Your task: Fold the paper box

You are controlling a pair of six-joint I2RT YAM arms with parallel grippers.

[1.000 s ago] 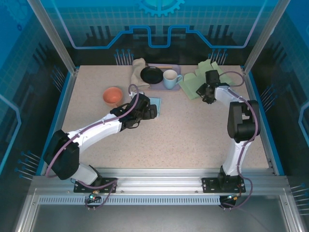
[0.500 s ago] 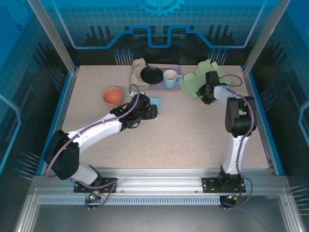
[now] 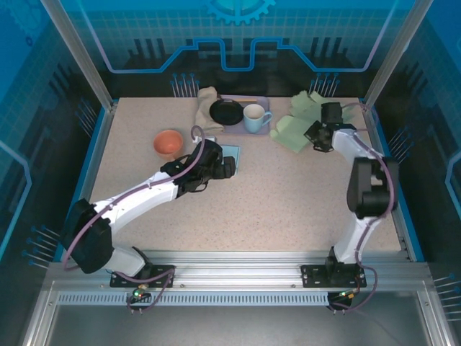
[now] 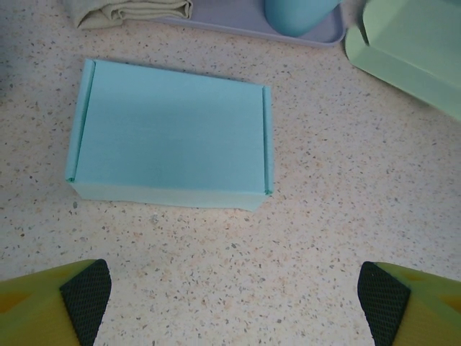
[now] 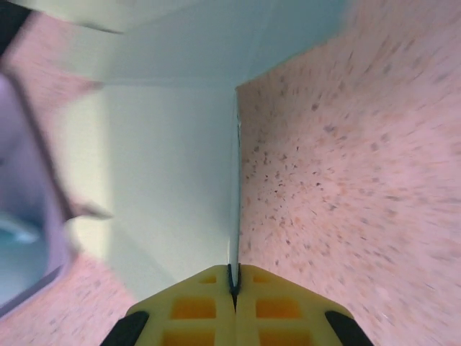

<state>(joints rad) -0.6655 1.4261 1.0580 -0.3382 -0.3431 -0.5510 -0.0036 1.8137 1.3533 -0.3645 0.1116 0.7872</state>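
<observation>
My right gripper holds the sheet's edge and will pull the sheet (image 3: 290, 132) back over the tabletop by the near bar (image 3: 279, 216), which is bare, then lower the sheet flat and let go of its edge.
The paper box is a pale green unfolded sheet (image 3: 290, 132) lying at the back right of the table, also seen at the top right of the left wrist view (image 4: 418, 43). My right gripper (image 3: 315, 136) is shut on the sheet's edge; in the right wrist view the thin edge (image 5: 234, 180) runs straight into the closed gripper (image 5: 233, 277). A folded light-blue box (image 4: 169, 148) rests flat on the table near the middle (image 3: 232, 152). My left gripper (image 4: 234, 288) hovers open just in front of it, its fingers (image 4: 86, 292) wide apart with nothing between them.
A lavender tray (image 3: 263, 101) at the back holds a black dish (image 3: 226, 112) and a light-blue cup (image 3: 254, 118). A beige cloth (image 3: 207, 101) lies next to it and an orange bowl (image 3: 168, 142) sits to the left. Blue rails edge the table.
My right gripper has shut on the green sheet's edge and shifted right, dragging the sheet with it. The left arm has hardly moved.
</observation>
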